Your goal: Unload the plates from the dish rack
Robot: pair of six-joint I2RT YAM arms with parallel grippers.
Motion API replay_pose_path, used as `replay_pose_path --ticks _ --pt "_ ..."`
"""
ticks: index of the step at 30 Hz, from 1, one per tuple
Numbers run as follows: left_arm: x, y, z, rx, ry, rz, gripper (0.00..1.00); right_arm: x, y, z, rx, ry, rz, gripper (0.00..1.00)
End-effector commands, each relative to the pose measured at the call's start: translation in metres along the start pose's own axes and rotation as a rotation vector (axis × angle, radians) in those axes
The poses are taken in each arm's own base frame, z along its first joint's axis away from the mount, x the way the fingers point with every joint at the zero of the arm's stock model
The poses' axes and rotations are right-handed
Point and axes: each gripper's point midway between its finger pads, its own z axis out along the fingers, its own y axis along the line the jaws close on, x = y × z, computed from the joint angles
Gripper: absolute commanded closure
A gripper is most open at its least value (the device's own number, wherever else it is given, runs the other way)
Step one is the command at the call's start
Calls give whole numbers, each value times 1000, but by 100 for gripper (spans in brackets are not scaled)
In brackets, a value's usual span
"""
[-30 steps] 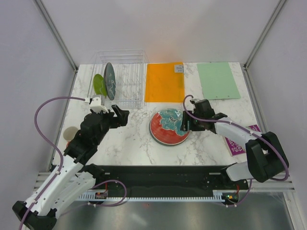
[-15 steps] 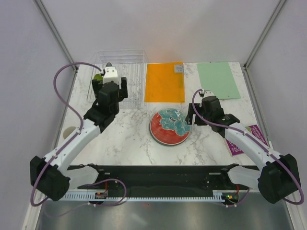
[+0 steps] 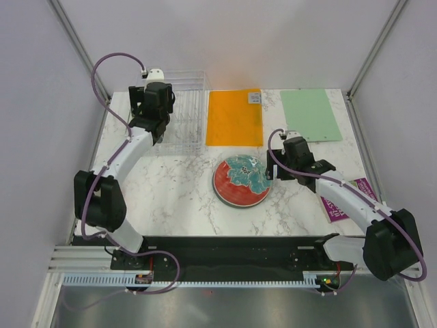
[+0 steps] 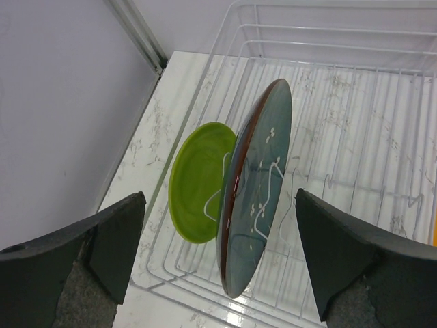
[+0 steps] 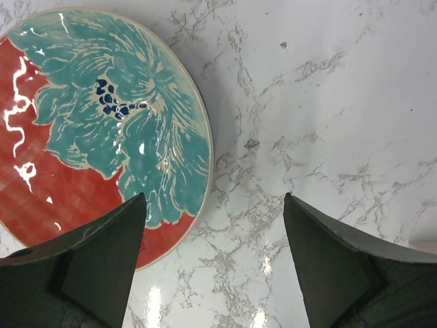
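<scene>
My left gripper moves down onto the teal plate's upper rim next and closes, since that rim stands below it, lined up with the gap between its open fingers.
The clear dish rack [image 3: 188, 113] stands at the back left. In the left wrist view the rack [image 4: 355, 137] holds a glossy dark teal-blue plate [image 4: 258, 191] upright, with a smaller lime-green plate [image 4: 198, 181] just to its left. My left gripper [image 3: 154, 109] [image 4: 219, 195] hovers above them, open, its jaws on either side of the teal plate without touching it. The red plate with teal flowers [image 3: 242, 181] [image 5: 95, 130] lies flat on the table. My right gripper [image 3: 273, 169] [image 5: 213, 198] is open and empty over the marble at that plate's right rim.
An orange mat [image 3: 234, 117] lies right of the rack and a green mat [image 3: 311, 115] at the back right. A magenta card [image 3: 343, 201] lies under the right arm. The left wall runs close beside the rack [image 4: 61, 123].
My left arm has swung from the table's left-middle up and back to above the rack's plates. My right gripper has shifted slightly beside the red plate.
</scene>
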Motion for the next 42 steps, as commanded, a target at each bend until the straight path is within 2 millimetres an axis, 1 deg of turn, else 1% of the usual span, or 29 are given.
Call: replay_pose_path --ticks 1,3,4,5,6,7,8,10,12,13,14,15,17,18,19,21,24,25,26,29,30,31,32,33,36,39,40,42 --pt "-1 -8 23 -15 24 35 5 -19 -2 -2 26 -41 -26 11" --pt "6 -11 30 -16 42 40 10 -20 -4 -3 32 -46 -23 11" --pt "6 -11 32 -24 46 35 13 -22 -5 -5 33 -54 -21 11" --pt "13 -14 35 -16 63 40 19 -23 -5 -6 38 -61 -25 11" --pt "17 -13 38 -16 70 16 22 -25 -6 -7 37 -65 -22 10" --pt "18 -15 40 -9 76 12 23 -26 -6 -9 37 -71 -22 10" --pt "28 -17 44 -10 101 25 24 -27 -7 -10 38 -73 -21 10" --pt "31 -15 50 -26 118 16 25 -30 -8 -14 38 -83 -20 9" --pt "44 -16 56 -38 158 32 35 -31 -8 -15 38 -87 -19 9" --pt "44 -14 58 -49 160 34 39 -32 -8 -16 38 -90 -19 9" --pt "47 -14 59 -55 168 40 46 -32 -8 -17 38 -90 -17 9" --pt "51 -14 61 -59 177 40 55 -32 -9 -17 39 -91 -16 9" --pt "53 -14 62 -64 185 41 85 -31 -9 -18 39 -89 -15 9" --pt "54 -14 62 -64 186 39 93 -32 -10 -17 40 -89 -15 9" --pt "54 -13 62 -70 185 37 98 -31 -10 -17 39 -87 -14 9" --pt "53 -11 60 -75 185 32 98 -30 -10 -18 38 -85 -12 9" --pt "44 -5 56 -92 169 23 98 -30 -11 -18 43 -88 -9 9" --pt "34 -1 52 -101 150 10 98 -30 -11 -19 44 -89 -9 9" --pt "29 2 50 -111 140 6 98 -30 -11 -19 44 -89 -9 10" --pt "1 13 39 -145 87 -3 98 -30 -11 -19 43 -87 -2 10" --pt "-8 14 36 -149 72 13 98 -28 -11 -19 43 -84 -3 10" --pt "-23 18 32 -171 44 7 98 -29 -11 -19 42 -87 -1 10" --pt "-33 18 26 -175 25 2 98 -29 -11 -20 41 -88 -1 10" --pt "-47 22 22 -183 4 32 98 -30 -11 -21 43 -90 2 10" --pt "-70 31 12 -225 -34 41 98 -29 -12 -23 43 -92 2 10" --pt "-84 39 5 -250 -57 57 98 -32 -11 -28 41 -103 8 10" --pt "-86 44 2 -269 -58 64 98 -32 -11 -31 40 -104 11 10" --pt "-93 46 -6 -276 -70 78 98 -37 -9 -37 31 -121 14 11"
